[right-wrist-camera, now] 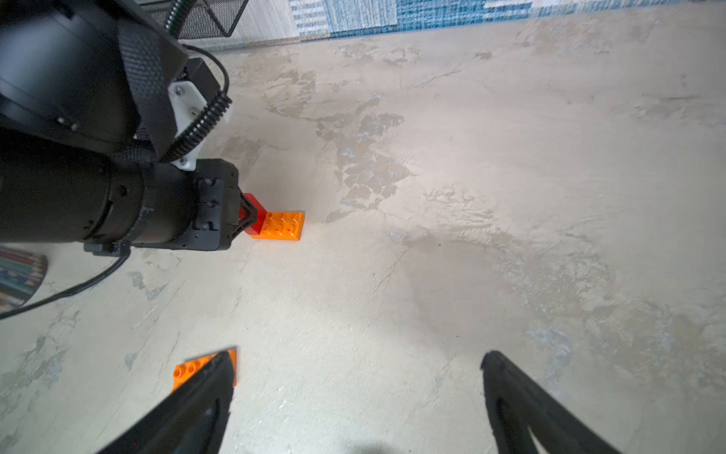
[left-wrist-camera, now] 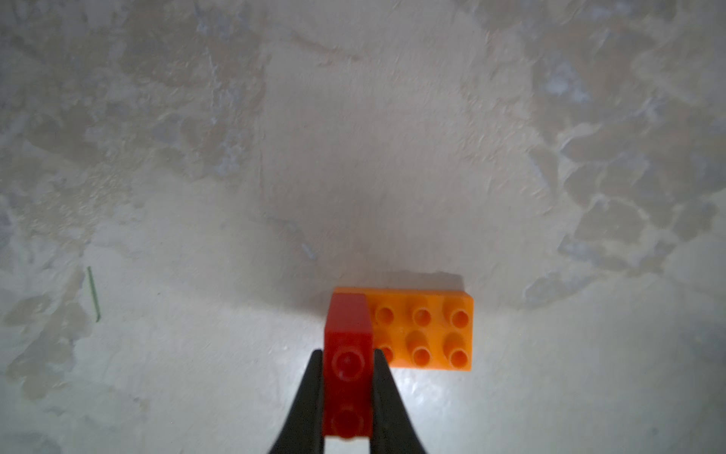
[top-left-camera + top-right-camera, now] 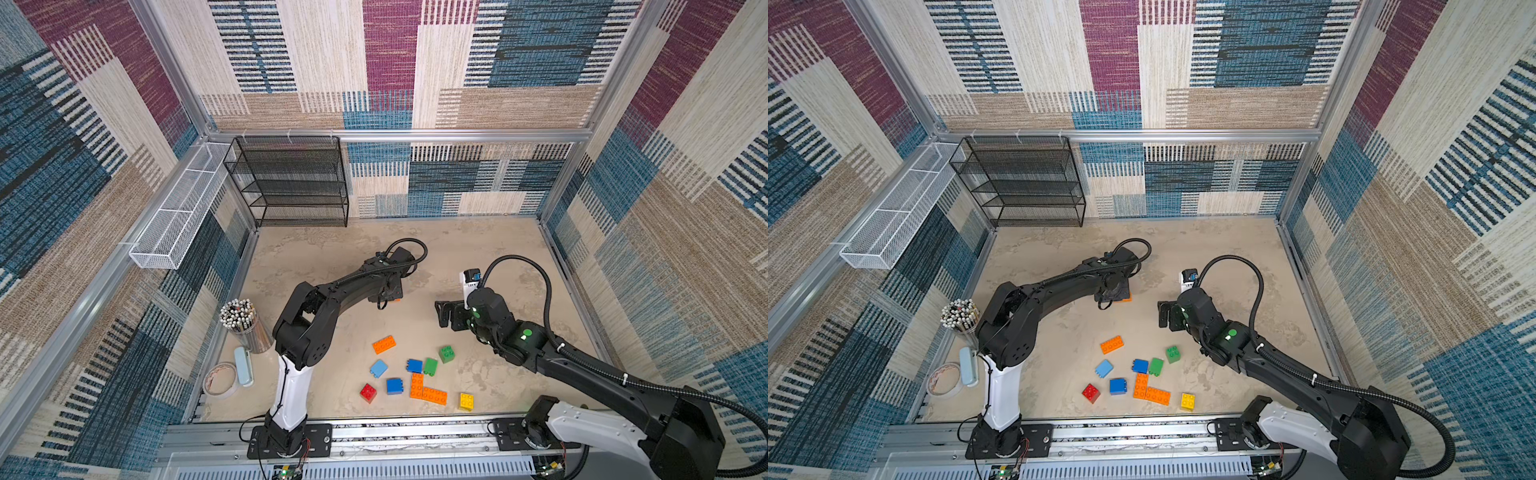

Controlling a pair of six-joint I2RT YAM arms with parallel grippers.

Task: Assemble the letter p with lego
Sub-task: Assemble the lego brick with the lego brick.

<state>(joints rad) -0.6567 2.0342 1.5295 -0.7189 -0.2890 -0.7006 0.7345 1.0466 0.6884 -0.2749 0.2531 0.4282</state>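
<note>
My left gripper draws the red lego brick [image 2: 347, 326] back and releases it there next. Bare tabletop lies back from the gripper, short of the loose orange brick.
My left gripper [image 2: 347, 353] is shut on a red lego brick [image 2: 347, 326], fingers on its two sides. The red brick sits over one end of a long orange brick [image 2: 422, 330] lying flat mid-table; whether it is pressed down I cannot tell. The right wrist view shows the same red brick [image 1: 253, 206] and orange brick [image 1: 283, 226]. In a top view the left gripper [image 3: 388, 293] hides nearly all of both. My right gripper [image 1: 357, 355] hangs open and empty, to the right [image 3: 442, 313]. Loose lego lies near the front: orange [image 3: 383, 344], light blue [image 3: 378, 368], green [image 3: 446, 354], yellow [image 3: 466, 401].
A pencil cup [image 3: 243, 320], a light-blue case [image 3: 243, 365] and a tape roll [image 3: 220, 380] stand at the front left. A black mesh shelf [image 3: 291, 183] is at the back left, with a white wire basket [image 3: 178, 216] on the left wall.
</note>
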